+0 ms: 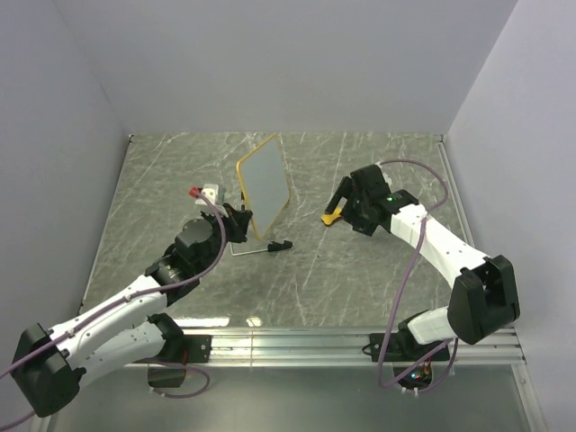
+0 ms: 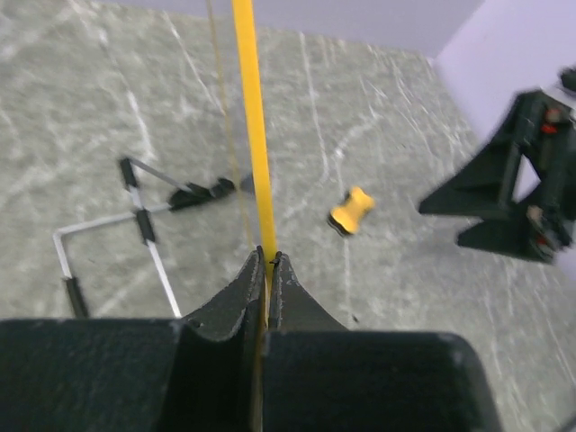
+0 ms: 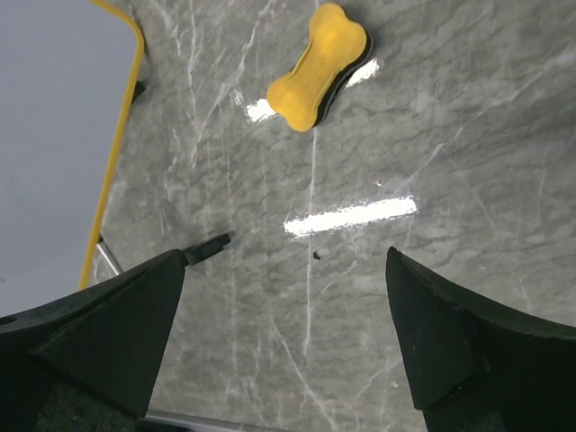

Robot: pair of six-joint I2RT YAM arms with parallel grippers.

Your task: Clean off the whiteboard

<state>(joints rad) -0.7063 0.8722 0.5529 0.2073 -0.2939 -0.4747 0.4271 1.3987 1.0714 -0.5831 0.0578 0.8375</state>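
Observation:
The board is still standing upright, so my left gripper needs to tip the whiteboard (image 1: 263,187) back and down next, flat over the legs of the stand lying on the tabletop, and let go of it.
The whiteboard (image 1: 263,187), white with a yellow-orange frame, stands upright and tilted at mid table; its face looks blank. My left gripper (image 1: 241,222) is shut on its lower left edge. In the left wrist view the frame edge (image 2: 247,108) runs up from between the closed fingertips (image 2: 269,261). A small yellow bone-shaped eraser (image 1: 331,218) lies flat on the table to the board's right, also in the right wrist view (image 3: 319,65). My right gripper (image 1: 346,200) is open and empty just above and behind the eraser (image 3: 288,270). The board's edge (image 3: 112,153) shows at the left of that view.
A bent metal wire stand with black feet (image 1: 255,248) lies on the table under the board; it also shows in the left wrist view (image 2: 135,225). A small white and red part (image 1: 205,192) sits on my left wrist. Grey walls close the table on three sides.

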